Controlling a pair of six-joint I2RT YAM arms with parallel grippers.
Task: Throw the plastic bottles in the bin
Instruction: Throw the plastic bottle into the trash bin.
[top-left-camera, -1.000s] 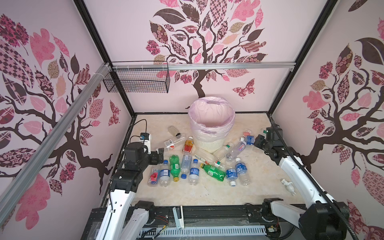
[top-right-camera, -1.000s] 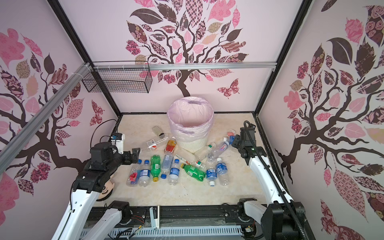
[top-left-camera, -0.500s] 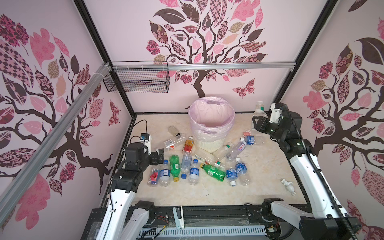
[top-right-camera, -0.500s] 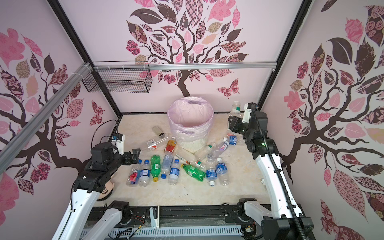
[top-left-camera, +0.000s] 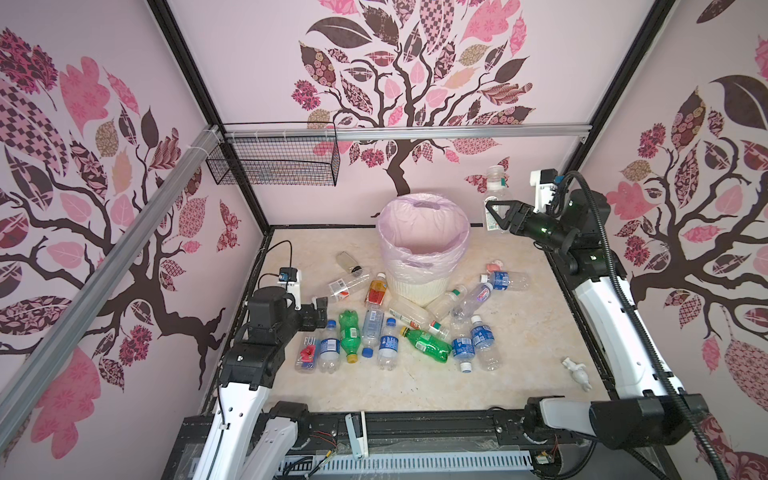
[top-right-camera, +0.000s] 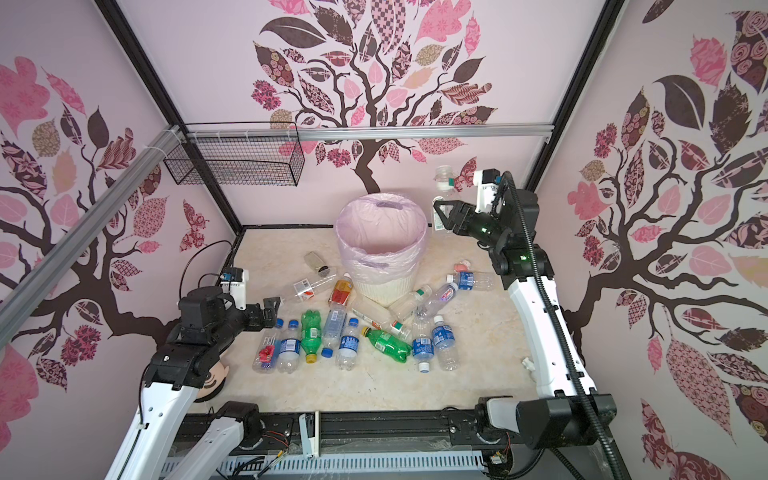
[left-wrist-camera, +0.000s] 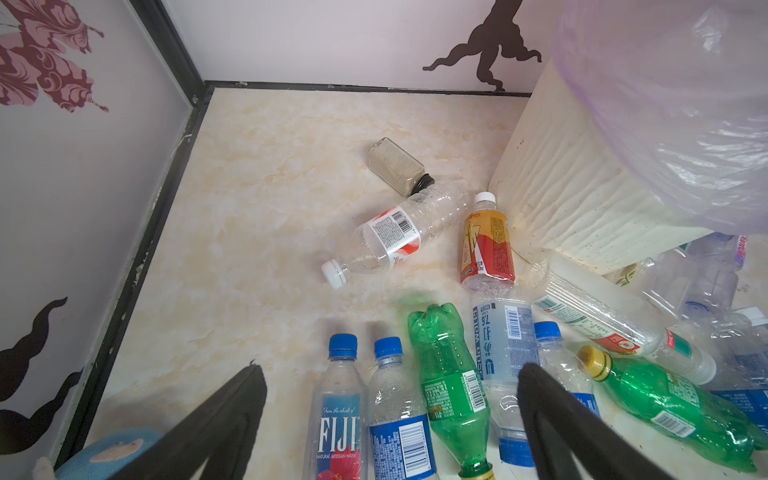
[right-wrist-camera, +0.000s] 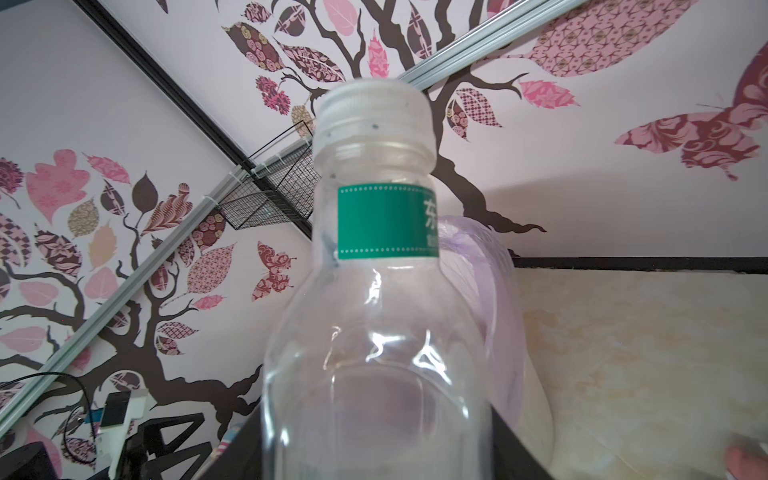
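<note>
The right gripper swings sideways over the bin's opening (top-left-camera: 425, 225) next and releases the bottle there, since the opening lies beside it, toward my left gripper.
My right gripper (top-left-camera: 497, 212) is shut on a clear plastic bottle (top-left-camera: 495, 192) with a white cap and a green neck band. It holds the bottle upright in the air, just right of the bin's rim. That bottle (right-wrist-camera: 374, 299) fills the right wrist view, with a black finger on each side. The bin (top-left-camera: 419, 287) is a white ribbed basket with a pale pink bag, seen in both top views (top-right-camera: 384, 289). Several plastic bottles (top-left-camera: 386, 328) lie on the floor in front of it. My left gripper (left-wrist-camera: 390, 370) hangs open low over the left end of that row, holding nothing.
A squat brownish jar (top-left-camera: 347, 262) lies left of the bin. A small pink toy (top-left-camera: 494, 265) lies to the bin's right. A white toy (top-left-camera: 577, 372) sits near the right front edge. A black wire basket (top-left-camera: 274, 164) hangs on the back left rail.
My right arm has risen from the floor beside the bin, carrying the clear bottle up and toward the bin's rim. The left arm has stayed still.
</note>
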